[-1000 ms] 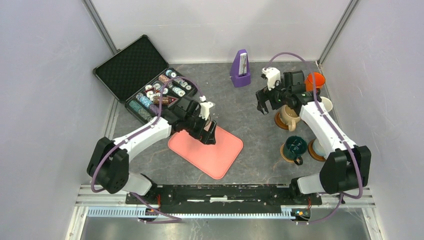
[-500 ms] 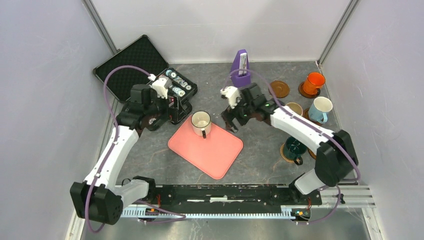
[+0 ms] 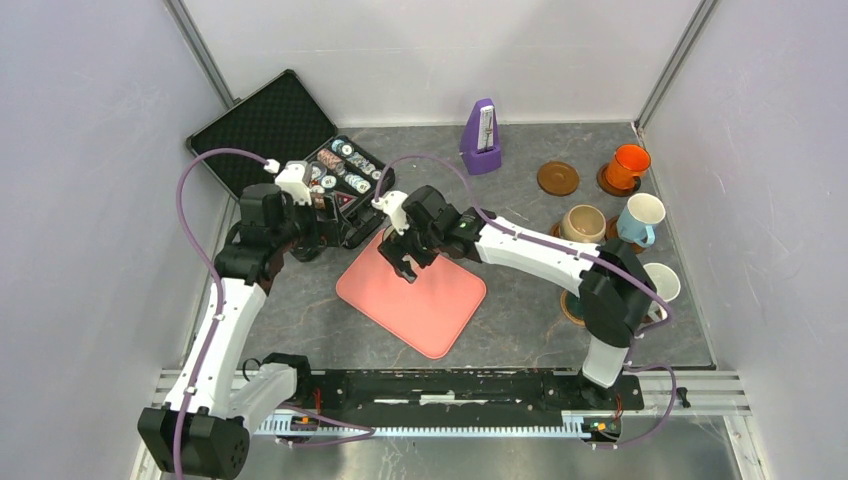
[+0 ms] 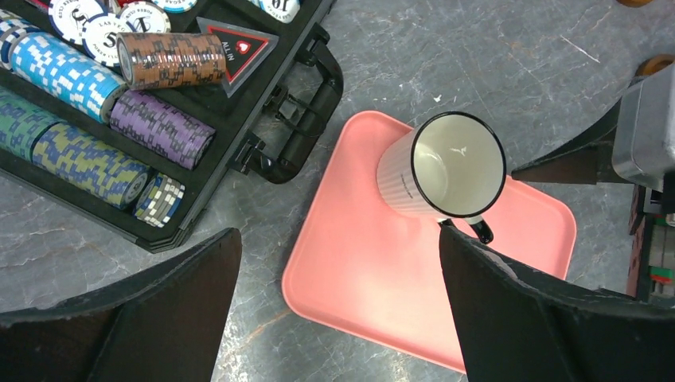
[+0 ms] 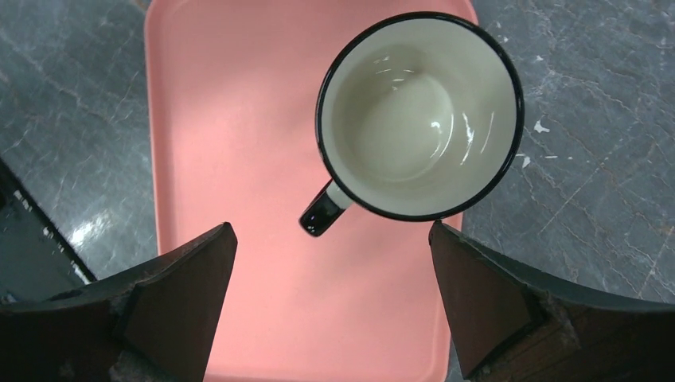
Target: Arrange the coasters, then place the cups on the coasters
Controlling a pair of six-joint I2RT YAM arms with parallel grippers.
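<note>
I need to lower my right gripper next and close its spread fingers around the cup's black handle [image 5: 322, 212], because the handle sticks out from the cup toward the gap between the fingers.
A white cup with a dark rim [image 5: 419, 115] stands upright on the pink tray [image 5: 239, 119], its handle [image 5: 322, 213] toward my right gripper [image 5: 332, 239]. That gripper is open just above the cup, fingers wide apart, touching nothing. In the top view the right gripper [image 3: 405, 252] hides the cup. My left gripper [image 4: 338, 263] is open and empty, back by the poker case; the same cup [image 4: 450, 171] lies ahead of it. At the right stand the orange cup [image 3: 630, 163] on a coaster, the tan cup [image 3: 582, 222], the light blue cup [image 3: 640, 215] and a white cup [image 3: 662, 282]. One coaster [image 3: 558, 178] lies bare.
An open black case of poker chips [image 3: 320, 185] sits at the back left, its handle [image 4: 306, 119] close to the tray's corner. A purple metronome [image 3: 482, 138] stands at the back. The right arm [image 3: 540, 255] stretches across the table in front of the cups.
The left gripper let go of the dark-rimmed cup on the tray and drew back toward the poker case. The right gripper swung left from the cups to above that cup.
</note>
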